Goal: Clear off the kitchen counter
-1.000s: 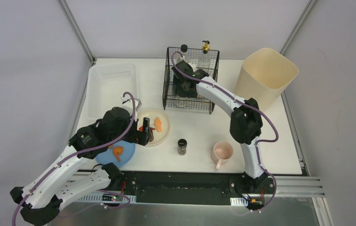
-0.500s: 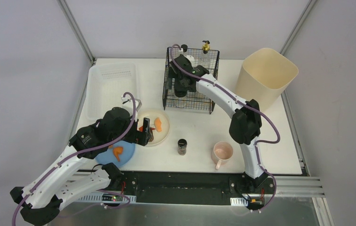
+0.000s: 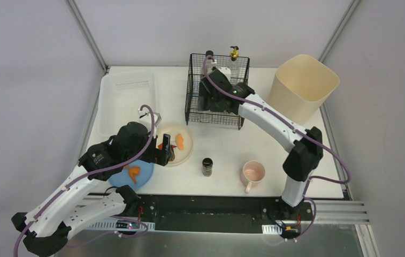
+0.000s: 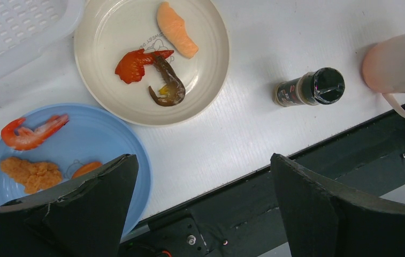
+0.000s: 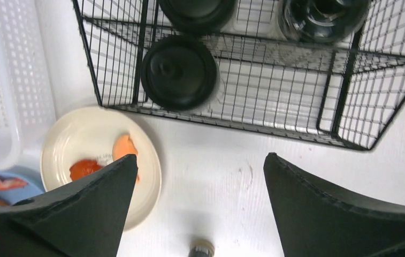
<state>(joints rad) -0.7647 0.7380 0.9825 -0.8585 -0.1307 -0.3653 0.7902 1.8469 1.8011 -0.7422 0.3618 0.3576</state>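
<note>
My right gripper moves back and down next and closes around the bottle's black cap (image 3: pixel 207 161), since the dark spice bottle stands outside the wire basket (image 3: pixel 192 107).
The kitchen counter (image 3: pixel 221 142) holds a cream plate (image 3: pixel 181 143) with salmon, a red piece and a dark shrimp. Beside it are a blue plate (image 3: pixel 133 174) with shrimp and fried bits, a dark spice bottle (image 3: pixel 207 166) and a pink mug (image 3: pixel 253 174). My left gripper (image 3: pixel 165 153) hangs open and empty over the cream plate's left edge; its wrist view shows the counter's front edge between the jaws of the left gripper (image 4: pixel 203 160). My right gripper (image 3: pixel 208 103) is open and empty above the wire basket's (image 3: pixel 192 107) near side, over bare counter (image 5: pixel 243 160).
A black-lidded jar (image 5: pixel 178 72) stands inside the wire basket (image 5: pixel 344 96) with other bottles (image 3: pixel 234 53) at its back. A tall beige bin (image 3: pixel 302 85) stands at the back right. A white perforated tray (image 3: pixel 128 99) lies at the back left.
My right gripper has opened wider and lifted back out of the basket toward its near side, and the arm's elbow has swung right. The left arm has not moved.
</note>
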